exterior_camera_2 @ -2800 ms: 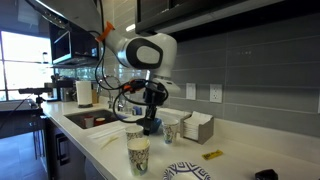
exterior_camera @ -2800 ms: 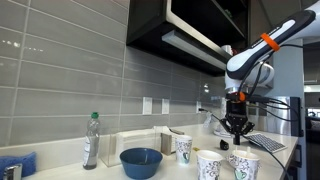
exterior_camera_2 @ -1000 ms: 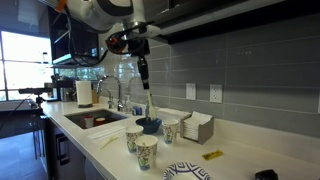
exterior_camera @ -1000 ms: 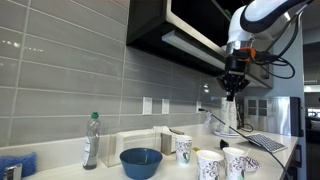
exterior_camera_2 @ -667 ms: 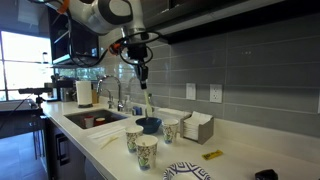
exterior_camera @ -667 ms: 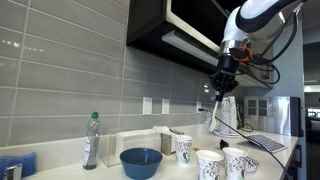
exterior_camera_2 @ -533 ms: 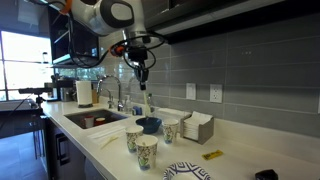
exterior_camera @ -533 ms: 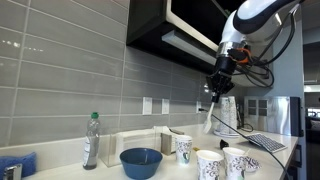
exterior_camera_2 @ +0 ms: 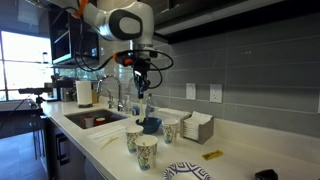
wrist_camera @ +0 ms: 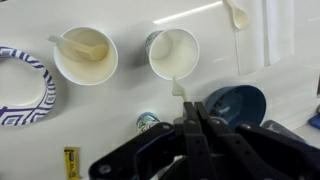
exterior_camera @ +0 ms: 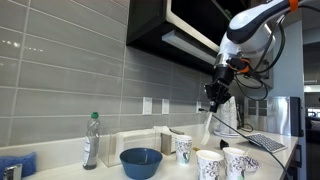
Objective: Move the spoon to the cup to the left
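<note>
I will next move my gripper over the empty paper cup's opening (exterior_camera_2: 134,128) (wrist_camera: 175,54) and lower the spoon inside to let it go, because the cup is below my gripper, past the spoon's tip.
My gripper (exterior_camera: 213,98) is shut on the slim pale spoon (exterior_camera: 208,122), which hangs straight down from the fingers, well above the counter. It shows the same way in the other exterior view, gripper (exterior_camera_2: 143,90) and spoon (exterior_camera_2: 148,108). In the wrist view the shut fingers (wrist_camera: 193,112) hide most of the held spoon; only its pale tip (wrist_camera: 179,88) shows, just below the rim of an empty paper cup (wrist_camera: 173,53). A second paper cup (wrist_camera: 85,55) beside it holds another pale utensil. Three patterned cups stand on the counter (exterior_camera: 209,164).
A blue bowl (exterior_camera: 141,161) (wrist_camera: 232,105) sits close to the cups. A clear bottle (exterior_camera: 91,140) stands beyond it. A patterned plate (wrist_camera: 15,85), a small yellow item (wrist_camera: 70,160), a loose pale spoon (wrist_camera: 238,15), a napkin box (exterior_camera_2: 197,127) and a sink (exterior_camera_2: 95,118) are nearby.
The gripper has risen from low near the counter with the spoon still held, and has shifted sideways toward the bowl side of the cups.
</note>
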